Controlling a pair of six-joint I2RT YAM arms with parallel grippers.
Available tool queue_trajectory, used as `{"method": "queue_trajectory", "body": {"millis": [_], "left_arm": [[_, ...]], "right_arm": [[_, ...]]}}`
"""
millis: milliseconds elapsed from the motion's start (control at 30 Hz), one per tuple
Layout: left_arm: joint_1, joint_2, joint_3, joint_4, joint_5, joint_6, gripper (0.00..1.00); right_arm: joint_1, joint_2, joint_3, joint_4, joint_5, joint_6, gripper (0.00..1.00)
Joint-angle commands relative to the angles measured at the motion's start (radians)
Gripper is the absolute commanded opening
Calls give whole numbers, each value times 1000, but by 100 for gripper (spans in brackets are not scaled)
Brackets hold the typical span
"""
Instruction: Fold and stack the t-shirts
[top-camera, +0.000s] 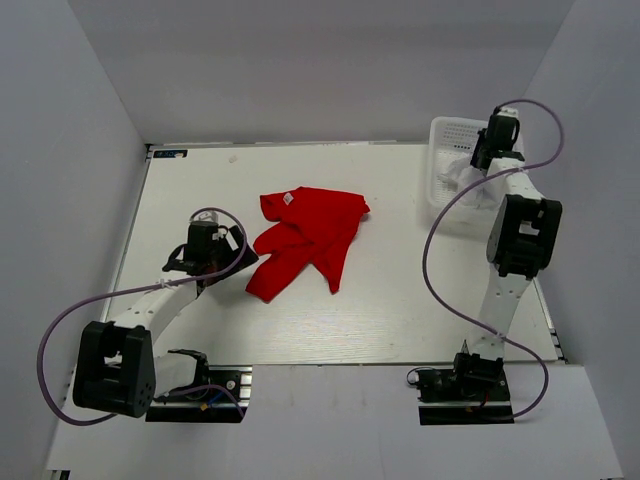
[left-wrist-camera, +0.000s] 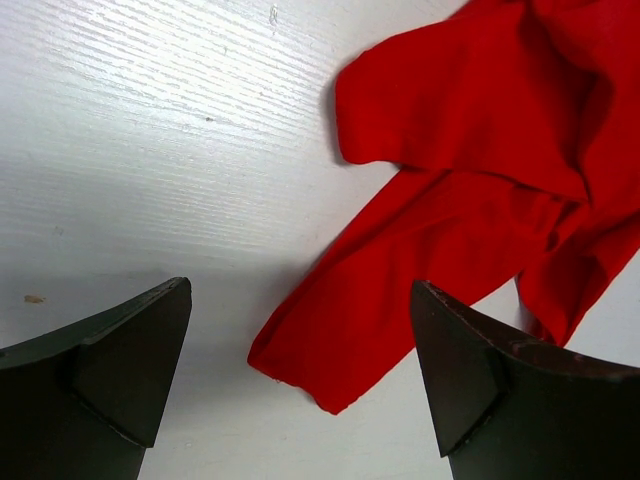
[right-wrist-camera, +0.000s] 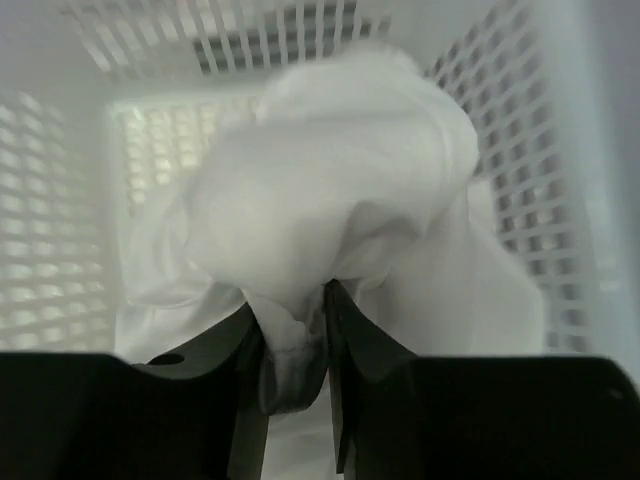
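The red t-shirt's lower end (top-camera: 259, 285) (left-wrist-camera: 290, 350) comes between my open fingers, so my left gripper should go down toward the right in the top view and close on the t-shirt's edge.
The red t-shirt (top-camera: 310, 235) lies crumpled on the white table (top-camera: 400, 320), its small white neck tag (top-camera: 288, 198) facing up. My left gripper (top-camera: 238, 252) hovers open just left of the shirt's lower end. In the left wrist view that red cloth (left-wrist-camera: 450, 200) reaches down between the wide-apart fingers of the left gripper (left-wrist-camera: 300, 288), touching neither. The white t-shirt (right-wrist-camera: 340, 180) is bunched inside the basket (right-wrist-camera: 540, 200). My right gripper (right-wrist-camera: 290, 300) is down in there, its jaws close together with a fold of the white cloth between them. From above, the right gripper (top-camera: 480, 165) shows over the basket (top-camera: 445, 130).
The white lattice basket stands at the table's back right corner, against the right wall. Grey walls close in the table on the left, back and right. Purple cables loop from both arms.
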Motion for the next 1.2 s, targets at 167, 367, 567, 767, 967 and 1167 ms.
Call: {"method": "queue_trajectory", "body": {"millis": [167,367,567,767,967,1167], "left_arm": [[-4,-41,22,-63,-14,-10,100],[-4,-31,-24,-54,42,-21,100],[-13,-41,-102,-20,127,-35,100],[-44,-64,-188,32,113,-84,92],[-116,51,-140,50,32,-93,78],[-177,149,-107,6,-86,-95,44]], "right_arm": [[13,2,140,-168,-71,15,83],[106,-342,-81,-150,-218,41,90],[356,-560,-358,-128,-197,0,90],[597,-649,-513,-85,-200,96,90],[766,-583,-567,-138,-200,129,90],[858,-528,-664,-85,-255,194,90]]}}
